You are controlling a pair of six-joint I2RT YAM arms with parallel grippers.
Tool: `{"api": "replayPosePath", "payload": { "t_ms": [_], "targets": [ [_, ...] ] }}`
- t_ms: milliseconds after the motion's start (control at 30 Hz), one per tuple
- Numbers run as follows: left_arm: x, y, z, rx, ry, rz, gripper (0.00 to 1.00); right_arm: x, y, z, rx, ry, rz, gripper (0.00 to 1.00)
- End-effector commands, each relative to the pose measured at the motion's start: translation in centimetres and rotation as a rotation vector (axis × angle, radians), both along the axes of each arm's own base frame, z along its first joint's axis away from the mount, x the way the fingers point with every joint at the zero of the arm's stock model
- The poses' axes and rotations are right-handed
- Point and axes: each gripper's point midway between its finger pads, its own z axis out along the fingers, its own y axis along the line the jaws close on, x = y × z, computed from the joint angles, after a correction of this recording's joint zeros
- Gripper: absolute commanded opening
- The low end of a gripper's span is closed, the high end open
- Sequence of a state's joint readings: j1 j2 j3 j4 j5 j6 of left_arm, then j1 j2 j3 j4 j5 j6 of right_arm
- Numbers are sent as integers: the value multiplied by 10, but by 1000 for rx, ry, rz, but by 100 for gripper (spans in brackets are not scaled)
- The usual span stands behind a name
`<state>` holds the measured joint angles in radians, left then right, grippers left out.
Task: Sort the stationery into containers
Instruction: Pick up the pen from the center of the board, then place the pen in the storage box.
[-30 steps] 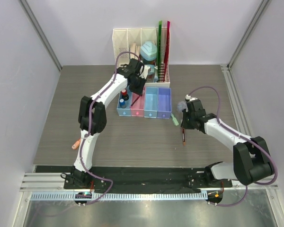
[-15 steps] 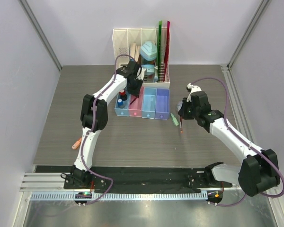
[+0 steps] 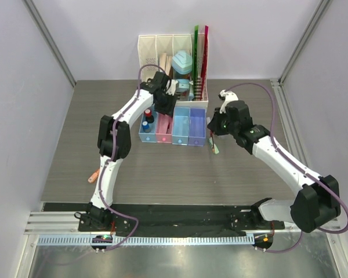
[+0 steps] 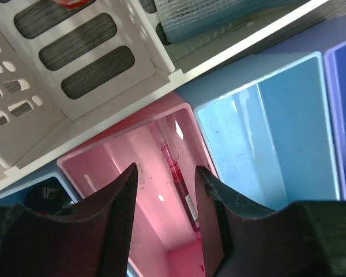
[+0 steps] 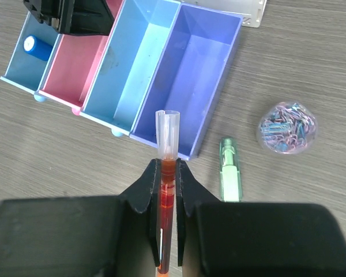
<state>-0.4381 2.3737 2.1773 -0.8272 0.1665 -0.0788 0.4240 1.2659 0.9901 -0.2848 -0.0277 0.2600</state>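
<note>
My right gripper will travel to the left in the top view, over the pink bin, and lower to release its pen, as another dark-red pen lies there.
The containers sit in a joined row: blue (image 3: pixel 145 128), pink (image 3: pixel 163 128), light blue (image 3: pixel 181 128), purple (image 3: pixel 198 127). My left gripper (image 3: pixel 164 108) hovers open over the pink bin (image 4: pixel 132 173), where a dark-red pen (image 4: pixel 179 179) lies; its jaws (image 4: pixel 166 190) are empty. My right gripper (image 3: pixel 214 128) is shut on another dark-red pen (image 5: pixel 168 173), held just right of and in front of the purple bin (image 5: pixel 190 75). A green piece (image 5: pixel 230 173) and a clear disc of paper clips (image 5: pixel 288 128) lie on the table beside it. Red- and blue-capped cylinders (image 3: pixel 146 119) stand in the blue bin.
The white slotted organiser (image 3: pixel 156 52) with rulers and teal items stands right behind the bins, close to my left gripper. An orange piece (image 3: pixel 93 176) lies on the table at the left, near the left arm. The light blue bin (image 5: pixel 132 69) shows nothing inside.
My right arm has carried its pen back and to the left, up to the purple bin. The pen at my left gripper now lies in the pink bin. The bin row has shifted slightly left.
</note>
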Motion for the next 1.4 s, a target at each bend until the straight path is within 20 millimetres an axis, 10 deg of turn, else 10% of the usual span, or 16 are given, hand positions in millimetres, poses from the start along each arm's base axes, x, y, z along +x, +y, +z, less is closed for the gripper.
{"api": "replayPosePath", "payload": {
  "t_ms": [0,167,367,867,1067,1367],
  "targets": [
    [0,-17,85,-152,-125,-54,45,18,18,29,20,-94,28,1],
    [-24,-2,149,-182,-229,-85,45,31,37,40,37,-128,50,1],
    [-71,44,181,-107,-280,-98,47,51,68,48,68,-155,78,1],
    [-185,226,101,220,-239,60,78,132,177,28,97,-195,143,1],
    [-210,252,95,267,-248,91,84,154,199,21,140,-171,136,1],
    [-230,269,80,312,-239,119,88,170,209,-42,92,-91,131,1]
  ]
}}
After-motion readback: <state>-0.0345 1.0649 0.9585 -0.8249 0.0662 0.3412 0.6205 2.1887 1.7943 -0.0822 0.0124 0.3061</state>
